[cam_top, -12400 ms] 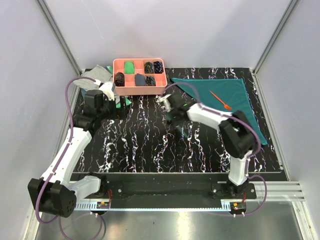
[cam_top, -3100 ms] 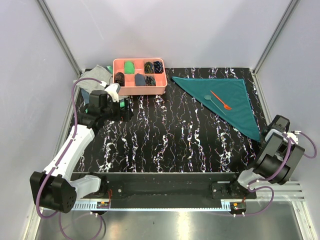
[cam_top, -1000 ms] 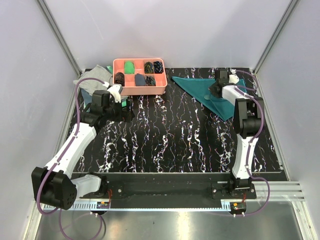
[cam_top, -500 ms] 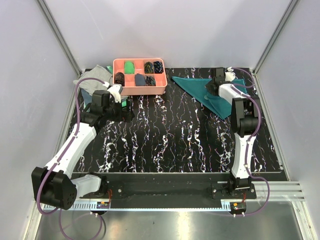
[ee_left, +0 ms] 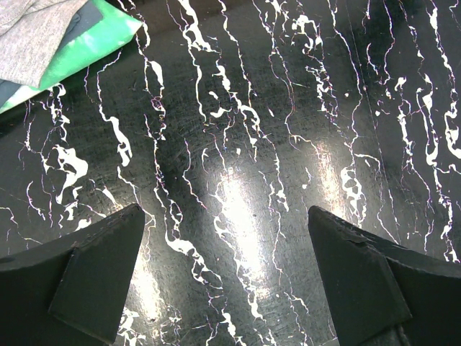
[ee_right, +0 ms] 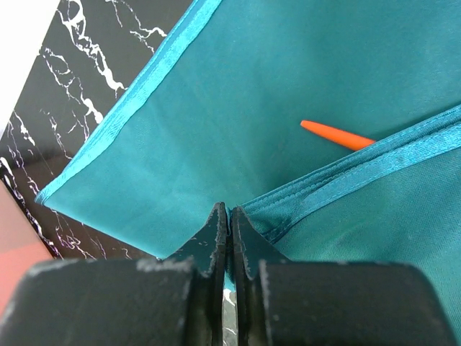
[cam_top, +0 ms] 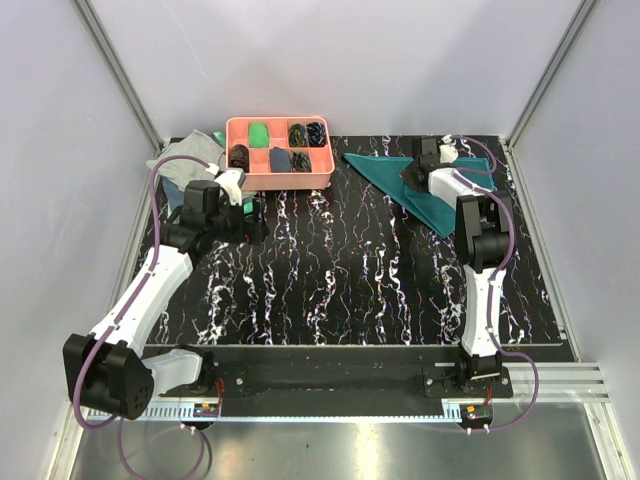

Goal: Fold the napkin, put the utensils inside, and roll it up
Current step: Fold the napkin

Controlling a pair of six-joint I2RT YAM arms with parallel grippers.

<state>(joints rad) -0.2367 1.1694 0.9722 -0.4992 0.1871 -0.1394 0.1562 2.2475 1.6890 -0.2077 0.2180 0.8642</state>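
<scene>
My right gripper will pull the napkin's hem toward the pink tray and then open, because the napkin's flap is already over the orange fork.
The teal napkin [cam_top: 392, 176] lies at the back right of the table, with one flap folded over itself. My right gripper [cam_top: 413, 171] is shut on the hemmed edge of that flap; in the right wrist view the closed gripper [ee_right: 229, 220] pinches the teal napkin [ee_right: 274, 94] at the fold. The tip of the orange fork [ee_right: 335, 134] pokes out from under the flap. The teal spoon is hidden. My left gripper [cam_top: 254, 218] is open and empty over bare table; in the left wrist view the gripper [ee_left: 227, 270] shows wide apart.
A pink compartment tray [cam_top: 280, 181] holding rolled cloths stands at the back centre-left. A grey cloth [cam_top: 186, 160] and a bright green cloth [ee_left: 86, 50] lie at the back left next to the left gripper. White walls and metal posts enclose the table.
My right gripper has taken hold of the napkin and pulled its edge to the back and to the left, folding it over the utensils. The left arm has barely moved.
</scene>
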